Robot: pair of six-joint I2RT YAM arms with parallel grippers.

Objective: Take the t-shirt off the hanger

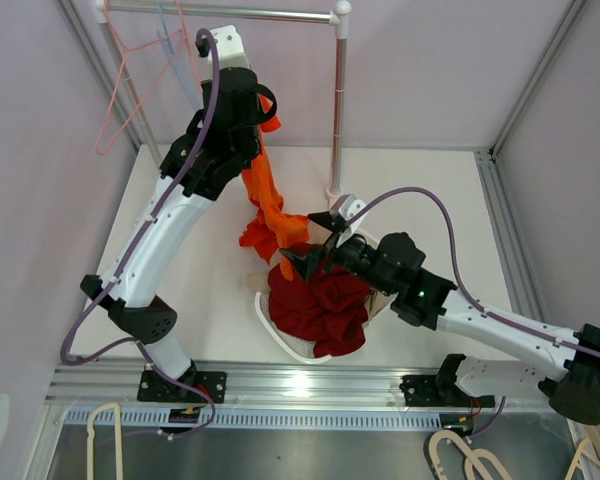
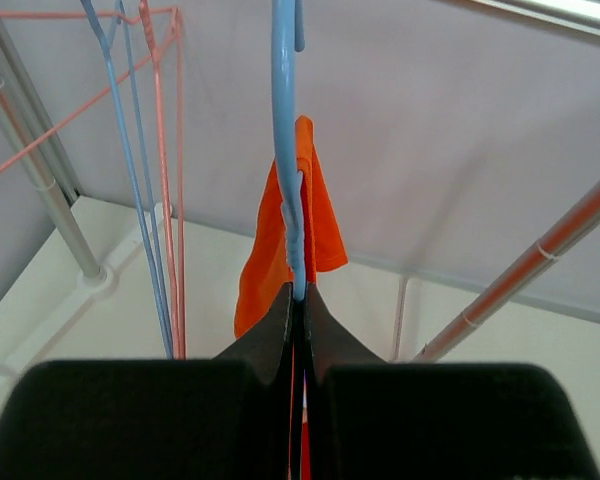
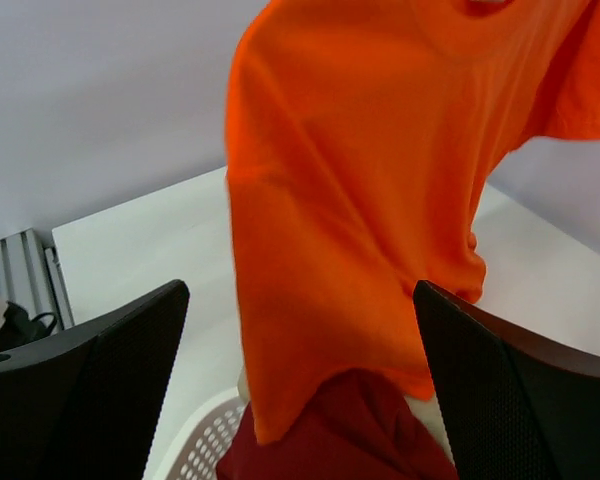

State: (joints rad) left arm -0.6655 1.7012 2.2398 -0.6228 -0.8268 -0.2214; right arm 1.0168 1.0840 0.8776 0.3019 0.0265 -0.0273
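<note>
Next, my right gripper moves to the left in the top view onto the t-shirt's shoulder, near the sleeve.
An orange t-shirt [image 1: 265, 200] hangs from a light blue hanger [image 2: 285, 150]. My left gripper [image 2: 298, 295] is shut on the hanger's neck, just below the hook, and it holds the hanger high near the rail [image 1: 260, 115]. In the left wrist view the t-shirt [image 2: 280, 250] drapes just beyond the fingertips. My right gripper [image 1: 302, 240] is open, level with the t-shirt's lower hem. In the right wrist view the cloth [image 3: 360, 200] hangs in front of the wide-apart jaws [image 3: 300, 290] and nothing is gripped. In the top view the hanger is hidden behind the left wrist.
A white basket [image 1: 280, 340] holds dark red clothes [image 1: 320, 305] right under the t-shirt's hem; both show in the right wrist view [image 3: 195, 440] [image 3: 340, 430]. A clothes rail [image 1: 230, 12] with its post [image 1: 338, 100] carries bare pink [image 1: 115, 90] and blue [image 1: 170, 40] hangers.
</note>
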